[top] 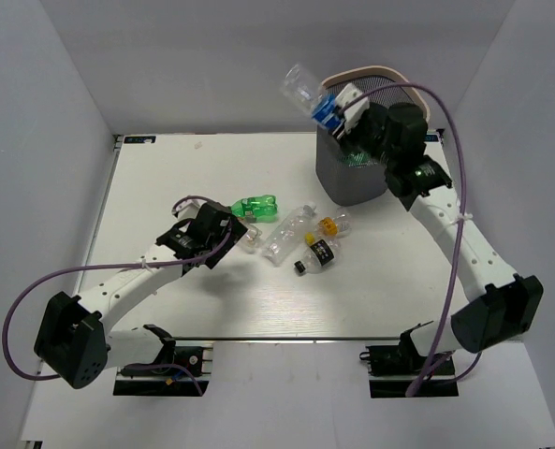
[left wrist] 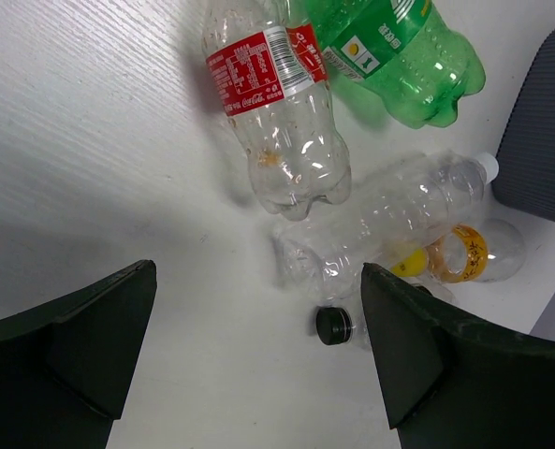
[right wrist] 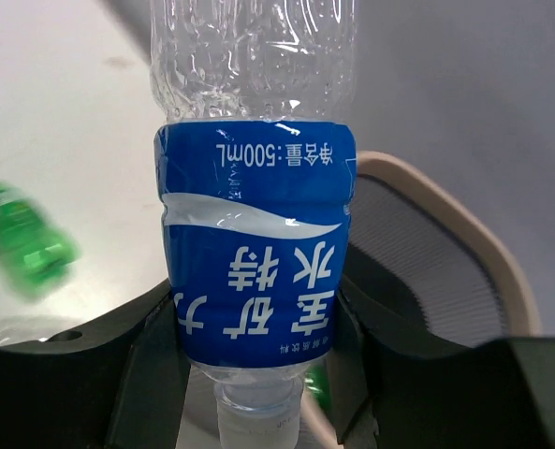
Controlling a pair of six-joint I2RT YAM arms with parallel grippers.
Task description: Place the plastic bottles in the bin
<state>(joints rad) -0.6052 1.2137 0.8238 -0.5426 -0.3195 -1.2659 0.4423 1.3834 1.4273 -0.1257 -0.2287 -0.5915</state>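
Observation:
My left gripper moves down and toward the right in the top view next, around the red-labelled bottle's base (top: 250, 238) (left wrist: 300, 179), which points toward my open fingers.
My right gripper (top: 341, 110) is shut on a clear bottle with a blue label (top: 307, 92), held tilted above the left part of the bin's beige rim (top: 375, 71). In the right wrist view the fingers (right wrist: 151, 360) clamp the blue label (right wrist: 254, 271), neck toward the camera, with the bin's mesh (right wrist: 417, 253) behind. My left gripper (top: 223, 229) hangs open over the table (left wrist: 258, 351), nothing between its jaws. Ahead of it lie a red-labelled bottle (left wrist: 277, 103), a green bottle (left wrist: 399, 56), a clear bottle (left wrist: 389, 220), a yellow-labelled one (left wrist: 464, 253) and a black cap (left wrist: 334, 325).
The loose bottles lie in a cluster mid-table between the arms, from the green one (top: 256, 207) to the black-labelled one (top: 316, 254). The dark bin (top: 352, 182) stands at the far right, with something green inside (top: 357, 157). White walls enclose the table.

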